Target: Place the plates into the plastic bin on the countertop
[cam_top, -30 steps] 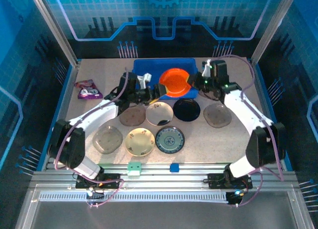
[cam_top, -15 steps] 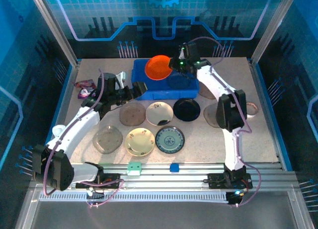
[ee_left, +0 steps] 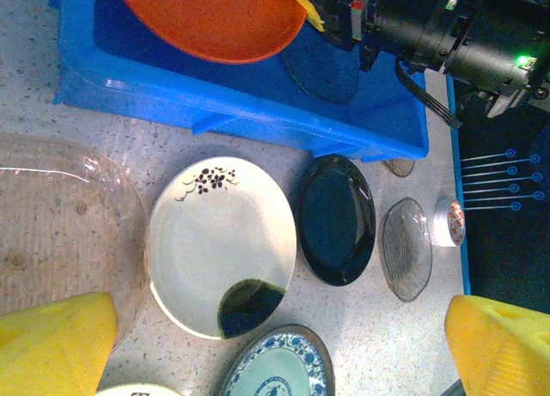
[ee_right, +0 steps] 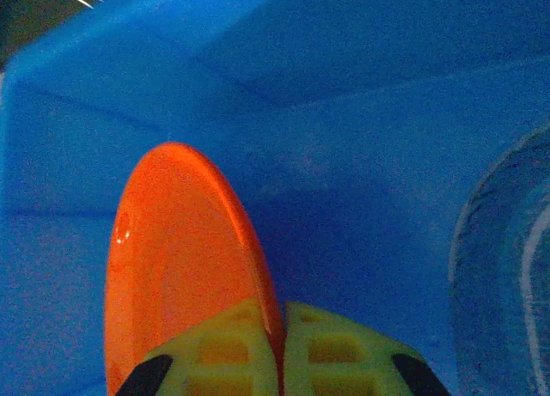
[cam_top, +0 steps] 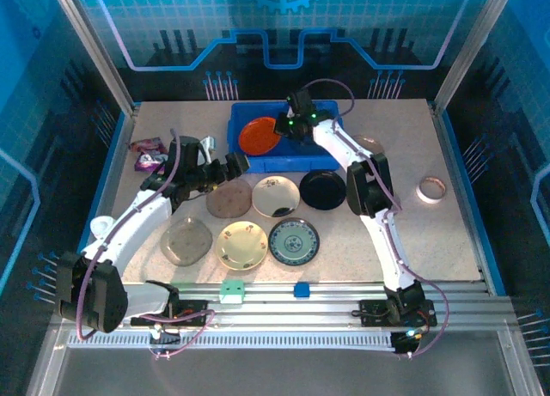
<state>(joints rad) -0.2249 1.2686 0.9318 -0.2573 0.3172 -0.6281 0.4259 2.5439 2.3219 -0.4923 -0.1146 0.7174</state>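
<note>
The bin's free bottom is below, so next my right gripper will lower the orange-red plate [ee_right: 172, 267] there, easing away from the clear greyish plate, and release the orange-red plate's rim.
My right gripper [ee_right: 282, 327] is shut on the rim of the orange-red plate [ee_right: 172, 267], holding it tilted inside the left half of the blue plastic bin [cam_top: 318, 161]. A clear greyish plate [ee_right: 507, 276] lies on the bin floor to its right. On the countertop in front of the bin sit the brown plate [cam_top: 229, 198], white plate [cam_top: 275, 196] and black plate [cam_top: 323, 190]. Nearer me lie a grey translucent plate [cam_top: 186, 240], a cream floral plate [cam_top: 241, 245] and a blue-green plate [cam_top: 294, 241]. My left gripper [cam_top: 236, 164] hovers open over the brown and white plates, holding nothing.
A purple snack packet [cam_top: 150, 155] lies at the far left and a tape ring [cam_top: 430, 189] at the right. Another grey translucent plate [ee_left: 406, 248] sits right of the black one, under my right arm. Bare countertop [cam_top: 430, 241] spreads at the right front.
The right gripper has carried the orange-red plate leftward and lowered it into the bin. The left gripper has drawn back from the bin toward the left and stays open.
</note>
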